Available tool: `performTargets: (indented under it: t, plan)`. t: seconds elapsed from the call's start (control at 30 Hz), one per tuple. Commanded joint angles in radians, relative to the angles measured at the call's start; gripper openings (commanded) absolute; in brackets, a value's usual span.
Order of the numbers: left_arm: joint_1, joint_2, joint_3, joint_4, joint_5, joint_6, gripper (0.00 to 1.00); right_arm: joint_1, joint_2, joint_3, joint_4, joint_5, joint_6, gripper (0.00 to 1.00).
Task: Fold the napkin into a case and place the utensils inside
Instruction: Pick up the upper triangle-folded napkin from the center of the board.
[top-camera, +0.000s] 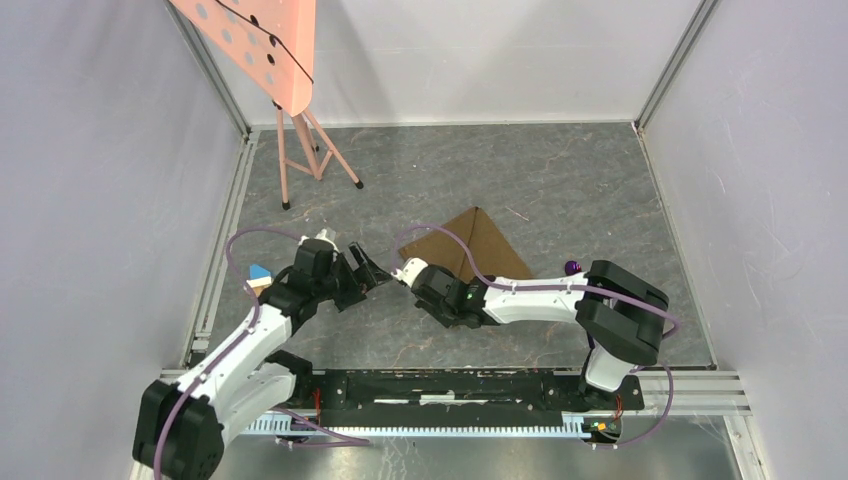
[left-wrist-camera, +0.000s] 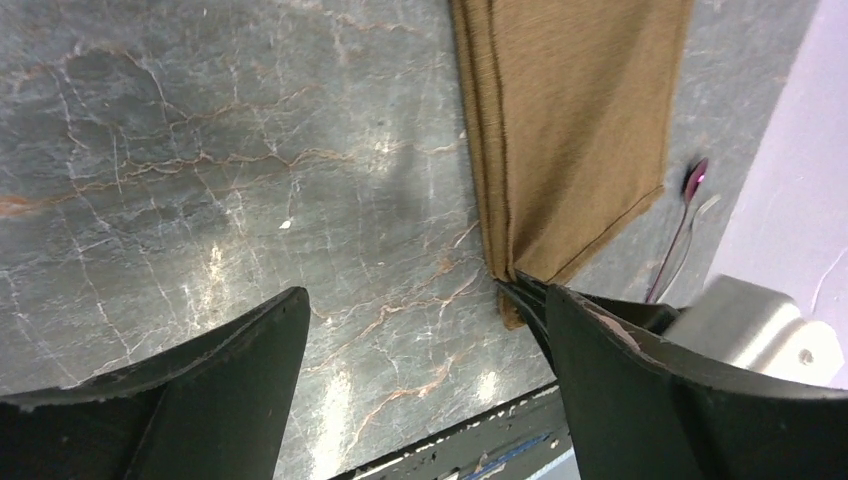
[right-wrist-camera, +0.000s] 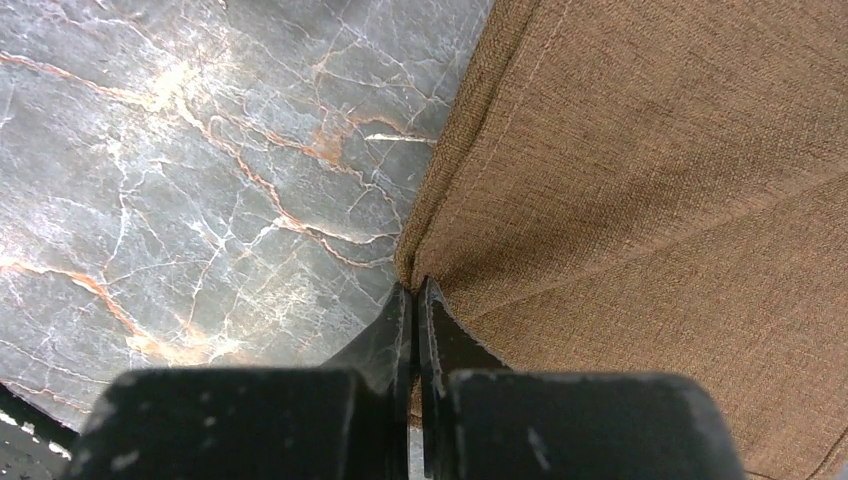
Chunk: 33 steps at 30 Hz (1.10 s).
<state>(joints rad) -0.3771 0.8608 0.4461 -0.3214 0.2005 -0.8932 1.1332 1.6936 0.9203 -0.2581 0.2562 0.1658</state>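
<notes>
I will next lower my left gripper across onto the napkin's free left corner, which is below the gripper and to its right in the top view, since its fingers are empty.
The tan-brown napkin (top-camera: 483, 245) lies folded on the grey marbled table, with layered edges showing along its left side (left-wrist-camera: 575, 120). My right gripper (top-camera: 403, 272) is shut on the napkin's near-left corner (right-wrist-camera: 415, 290), and cloth shows pinched between the jaws. My left gripper (top-camera: 374, 270) stands open just left of that corner, with only bare table between its fingers (left-wrist-camera: 425, 300). The utensils lie to the napkin's right: a purple-handled one (left-wrist-camera: 696, 178) (top-camera: 572, 267) and a thin silvery one (left-wrist-camera: 706, 205) beside it, mostly hidden behind my right arm.
A small blue-and-wood block (top-camera: 260, 274) sits by my left arm. A pink stand (top-camera: 300, 150) with a dotted board is at the back left. Grey walls enclose the table, and a rail (top-camera: 460, 385) runs along its near edge.
</notes>
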Motion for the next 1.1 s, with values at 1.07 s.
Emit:
performTargets:
  t: [1.07]
  plan:
    - [-0.155, 0.709, -0.069, 0.937, -0.118, -0.556, 0.72, -0.071, -0.246, -0.118, 0.099, -0.129, 0.002, 0.00]
